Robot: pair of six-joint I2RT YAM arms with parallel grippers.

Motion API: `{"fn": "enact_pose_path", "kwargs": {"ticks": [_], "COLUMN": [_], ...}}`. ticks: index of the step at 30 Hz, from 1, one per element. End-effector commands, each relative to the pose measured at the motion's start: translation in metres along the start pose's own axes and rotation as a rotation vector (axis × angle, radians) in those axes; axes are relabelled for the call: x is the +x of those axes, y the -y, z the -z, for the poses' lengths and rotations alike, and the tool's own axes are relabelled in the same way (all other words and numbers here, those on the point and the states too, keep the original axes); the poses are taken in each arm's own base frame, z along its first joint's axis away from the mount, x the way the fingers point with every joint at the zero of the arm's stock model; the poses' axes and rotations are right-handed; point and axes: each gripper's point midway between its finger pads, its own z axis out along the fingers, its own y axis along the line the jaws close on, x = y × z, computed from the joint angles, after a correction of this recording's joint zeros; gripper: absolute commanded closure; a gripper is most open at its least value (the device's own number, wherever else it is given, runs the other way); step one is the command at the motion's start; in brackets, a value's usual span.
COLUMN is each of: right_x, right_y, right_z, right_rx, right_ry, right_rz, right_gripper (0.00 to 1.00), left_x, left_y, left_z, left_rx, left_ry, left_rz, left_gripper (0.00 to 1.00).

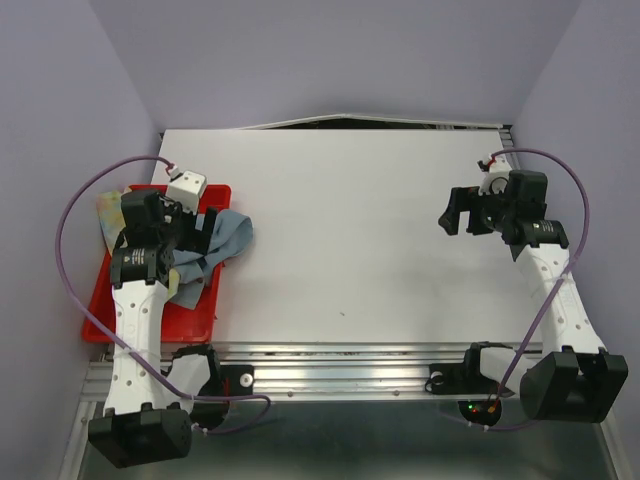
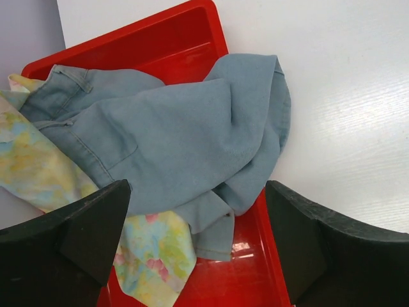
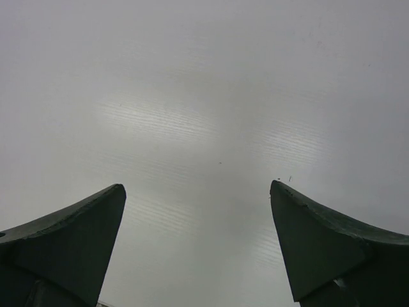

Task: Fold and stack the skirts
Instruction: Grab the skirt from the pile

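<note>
My left gripper lowers next, moving left in the wrist view, onto the denim skirt's near edge (image 2: pixel 143 199) by the floral skirt (image 2: pixel 153 252), since the denim lies on top.
The light blue denim skirt (image 1: pixel 222 238) lies crumpled in a red tray (image 1: pixel 198 318) at the table's left edge, part of it hanging over the tray's right rim onto the table. In the left wrist view the denim skirt (image 2: pixel 185 134) lies on top of the pastel floral skirt (image 2: pixel 153 252), which also shows at the tray's far left (image 1: pixel 107 212). My left gripper (image 1: pixel 195 225) hovers over the tray above the skirts, open and empty (image 2: pixel 195 243). My right gripper (image 1: pixel 462 212) is open and empty above bare table at the far right (image 3: pixel 198 211).
The red tray (image 2: pixel 192 38) sits at the table's left edge beside the purple left wall. The white tabletop (image 1: pixel 360 230) stretches between the arms. A dark gap (image 1: pixel 400 122) runs along the table's back edge. Purple cables loop from both arms.
</note>
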Motion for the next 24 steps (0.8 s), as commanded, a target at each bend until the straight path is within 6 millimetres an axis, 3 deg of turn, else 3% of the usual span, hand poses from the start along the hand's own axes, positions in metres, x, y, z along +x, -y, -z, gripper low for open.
{"fn": "enact_pose_path", "kwargs": {"ticks": [1,9,24], "right_x": [-0.012,-0.018,-0.009], "right_y": [-0.004,-0.004,0.004], "right_z": [0.005,-0.002,-0.012], "right_rx": [-0.016,-0.036,-0.019], "right_ry": [0.040,0.017,-0.015], "right_rz": [0.035,0.039,0.043], "right_gripper": [0.00,0.00,0.00], "left_x": [-0.007,0.055,0.115], "left_y": [-0.013,-0.052,-0.050], "left_z": [0.012,0.005,-0.043], "left_rx": [-0.040,-0.107,-0.026], "left_ry": [-0.012,-0.297,-0.422], "left_rz": [-0.103,-0.341,-0.464], "left_gripper": [0.02,0.02,0.02]}}
